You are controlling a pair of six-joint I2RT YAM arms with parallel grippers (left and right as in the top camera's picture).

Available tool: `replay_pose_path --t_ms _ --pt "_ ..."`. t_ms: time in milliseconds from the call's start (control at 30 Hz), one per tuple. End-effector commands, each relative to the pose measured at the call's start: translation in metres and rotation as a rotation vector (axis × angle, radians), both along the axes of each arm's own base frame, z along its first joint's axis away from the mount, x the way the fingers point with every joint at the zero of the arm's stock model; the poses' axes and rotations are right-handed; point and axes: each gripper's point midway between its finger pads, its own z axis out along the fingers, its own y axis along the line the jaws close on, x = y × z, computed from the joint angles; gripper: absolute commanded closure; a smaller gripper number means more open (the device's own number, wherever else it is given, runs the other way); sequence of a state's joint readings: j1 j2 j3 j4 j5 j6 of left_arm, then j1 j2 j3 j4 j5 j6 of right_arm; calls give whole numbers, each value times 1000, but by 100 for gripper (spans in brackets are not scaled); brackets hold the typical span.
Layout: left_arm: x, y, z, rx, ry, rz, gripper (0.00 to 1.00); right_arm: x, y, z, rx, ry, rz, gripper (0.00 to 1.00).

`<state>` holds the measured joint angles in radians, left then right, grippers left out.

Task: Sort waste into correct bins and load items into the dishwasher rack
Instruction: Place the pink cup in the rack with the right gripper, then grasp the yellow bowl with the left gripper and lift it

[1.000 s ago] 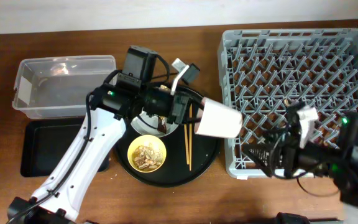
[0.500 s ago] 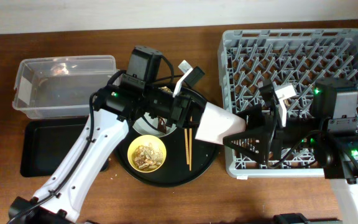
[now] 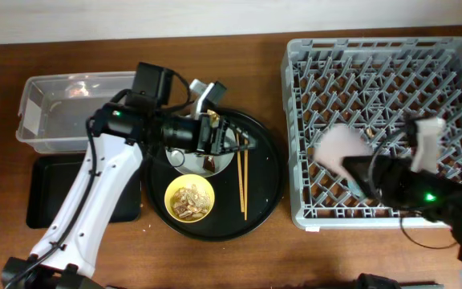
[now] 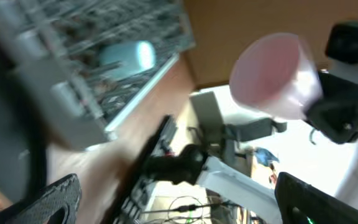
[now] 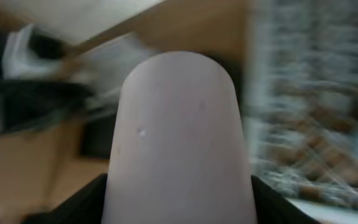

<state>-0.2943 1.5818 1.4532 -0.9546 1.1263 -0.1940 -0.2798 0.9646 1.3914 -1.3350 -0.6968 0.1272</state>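
The yellow bowl has brownish leftovers in it, so next my left gripper needs to swing back and go down, with its fingers tilting down, onto the bowl's rim facing the chopsticks.
The pink cup (image 3: 339, 151) hangs above the front middle of the grey dishwasher rack (image 3: 375, 64), with my right gripper (image 3: 353, 166) shut on it. In the right wrist view the cup (image 5: 179, 137) fills the space between both fingers. My left gripper (image 3: 244, 143) stands open with nothing in it over the round black tray; its wrist view shows the cup (image 4: 272, 74) well apart from it. A light blue cup (image 4: 129, 56) lies in the rack. The yellow bowl (image 3: 189, 199) holds brownish leftovers. Two chopsticks (image 3: 242, 181) lie beside it. The grey plate (image 3: 200, 163) is partly hidden under the left arm.
The bowl, plate and chopsticks sit on a large round black tray (image 3: 269, 193). A clear plastic box (image 3: 70, 112) stands at the far left, with a shallow black rectangular tray (image 3: 54, 189) in front of it. The rack fills the right side of the table.
The pink cup passed from the left gripper to the right. The left gripper opened and drew back leftward; the right arm carried the cup rightward over the rack.
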Motion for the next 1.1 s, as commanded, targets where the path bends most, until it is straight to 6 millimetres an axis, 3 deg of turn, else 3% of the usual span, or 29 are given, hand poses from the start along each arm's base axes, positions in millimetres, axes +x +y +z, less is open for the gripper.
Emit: replay_pose_path --t_ms 0,133,200,433,467,533,567,633,700,800,867,900,967,1067 --pt "0 7 -19 127 -57 13 1 -15 -119 -41 -341 269 -582 39" --pt "-16 -7 -39 252 -80 -29 2 5 -155 -81 -399 488 -668 39" --pt "-25 -16 -45 299 -100 -60 2 28 -164 -108 -385 577 -659 38" --pt "-38 -18 -54 357 -87 -88 2 85 -198 -172 -323 668 -728 37" --pt "-37 -16 -56 373 -90 -82 2 90 -200 -177 -313 668 -742 27" --pt "-37 -16 -56 374 -90 -82 1 94 -200 -181 -298 667 -746 21" --pt "-37 -16 -56 374 -89 -82 2 95 -198 -181 -286 665 -739 11" --pt "-37 -13 -59 395 -84 -77 2 98 -191 -178 -252 661 -714 8" --pt "-41 -8 -63 431 -68 -73 3 102 -169 -157 -177 626 -604 9" --pt "-33 26 -70 630 -68 83 7 99 -108 -77 -74 355 -297 9" --pt "-27 61 -63 778 -60 297 11 66 -56 -26 -89 171 -121 9" --pt "-30 74 -62 836 -48 369 16 50 -40 -15 -101 141 -81 8" --pt "-39 103 -68 1029 -60 468 17 -2 5 6 -114 79 46 8" --pt "-51 94 -111 1092 -74 405 22 -51 34 25 -138 -45 179 8"
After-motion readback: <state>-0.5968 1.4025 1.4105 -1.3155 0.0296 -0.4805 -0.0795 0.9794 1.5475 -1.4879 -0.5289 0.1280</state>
